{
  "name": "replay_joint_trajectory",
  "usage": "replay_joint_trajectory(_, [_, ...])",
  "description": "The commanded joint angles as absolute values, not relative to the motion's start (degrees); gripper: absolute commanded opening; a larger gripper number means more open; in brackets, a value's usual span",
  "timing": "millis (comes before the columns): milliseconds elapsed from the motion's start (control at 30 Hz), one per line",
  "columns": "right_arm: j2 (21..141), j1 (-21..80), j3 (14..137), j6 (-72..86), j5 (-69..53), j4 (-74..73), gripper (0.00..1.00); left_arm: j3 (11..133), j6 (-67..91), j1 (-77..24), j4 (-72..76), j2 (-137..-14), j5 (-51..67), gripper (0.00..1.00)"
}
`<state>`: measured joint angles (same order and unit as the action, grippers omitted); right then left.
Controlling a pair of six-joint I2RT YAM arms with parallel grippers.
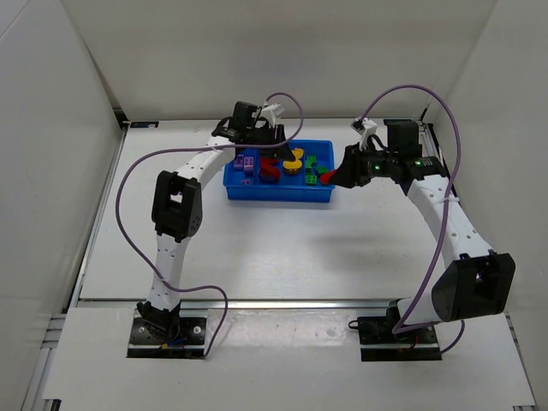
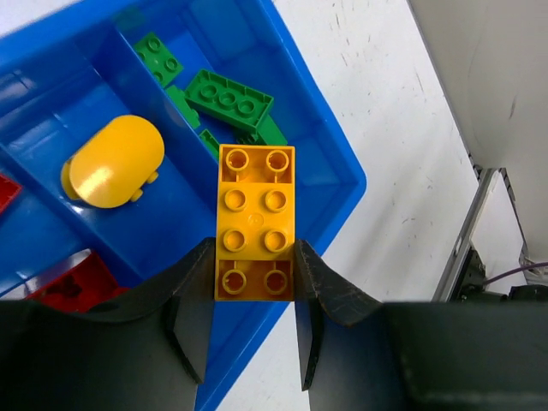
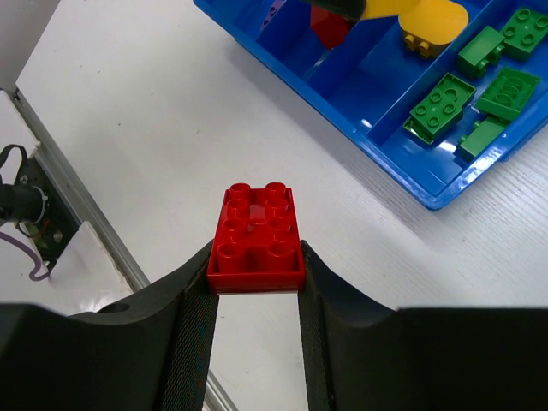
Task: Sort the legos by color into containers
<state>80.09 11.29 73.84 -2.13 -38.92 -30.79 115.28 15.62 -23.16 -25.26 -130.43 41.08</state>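
Note:
The yellow oval (image 2: 111,161) is in the tray section beside the green legos, so my left gripper will move slightly outward over that section and release the yellow brick.
The blue tray (image 1: 278,196) stands at the table's middle back, with purple (image 1: 247,164), red (image 1: 270,172), yellow and green legos (image 1: 312,165) in its compartments. My left gripper (image 2: 255,282) is shut on a yellow brick (image 2: 255,221) and holds it above the tray's yellow compartment, near the yellow oval (image 2: 111,161) and green legos (image 2: 229,98). My right gripper (image 3: 255,270) is shut on a red brick (image 3: 255,235) above the white table beside the tray (image 3: 411,184). In the top view it (image 1: 330,178) hangs at the tray's right end.
White walls enclose the table at the back and both sides. A metal rail (image 3: 77,218) runs along the table's edge near the right gripper. Purple cables (image 1: 411,90) loop over both arms.

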Motion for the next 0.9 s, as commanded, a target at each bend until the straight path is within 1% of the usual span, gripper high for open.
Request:
replay_joint_trajectory(0, [78.8,11.0,73.7,-2.9,-39.5,-30.9,0.04,117.8,16.0,-24.0,-24.8,-130.6,41.4,0.12])
replay_joint_trajectory(67, [78.9,11.0,73.8,-2.8,-39.5,-30.9,0.04,118.4,16.0,-24.0,-24.9,-131.3,40.3,0.11])
replay_joint_trajectory(100, [79.1,11.0,73.8,-2.7,-39.6,-30.9,0.04,118.7,15.9,-24.0,-24.9,-131.7,40.2,0.14])
replay_joint_trajectory(267, [79.9,10.8,74.2,-2.7,-39.8,-31.0,0.04,121.5,16.3,-24.0,-24.9,-133.9,39.6,0.29])
replay_joint_trajectory(300, [80.1,10.9,74.4,-2.6,-39.8,-31.0,0.04,121.9,16.6,-24.0,-24.9,-134.4,39.5,0.37])
replay_joint_trajectory(467, [80.8,10.5,75.1,-2.7,-39.7,-31.2,0.04,123.0,16.8,-24.0,-25.2,-136.0,37.5,0.47])
replay_joint_trajectory(500, [80.9,10.4,75.1,-2.7,-39.9,-31.2,0.04,123.0,16.7,-24.1,-25.4,-136.1,37.4,0.52])
replay_joint_trajectory(567, [80.9,10.3,75.1,-2.6,-40.1,-31.2,0.04,123.0,16.5,-24.0,-25.5,-136.2,37.0,0.56])
replay_joint_trajectory(600, [80.9,10.2,75.1,-2.6,-40.2,-30.9,0.04,123.0,16.5,-24.1,-25.4,-136.2,37.0,0.63])
replay_joint_trajectory(667, [81.1,10.3,74.7,-2.5,-40.3,-30.8,0.04,123.1,16.4,-24.0,-25.6,-136.2,36.6,0.74])
replay_joint_trajectory(700, [81.1,10.3,74.6,-2.5,-40.6,-30.6,0.04,123.3,16.3,-24.0,-25.6,-136.2,36.6,0.77])
replay_joint_trajectory(867, [81.4,10.3,74.1,-2.3,-41.0,-30.0,0.04,124.5,15.9,-24.0,-24.5,-135.4,37.2,0.78])
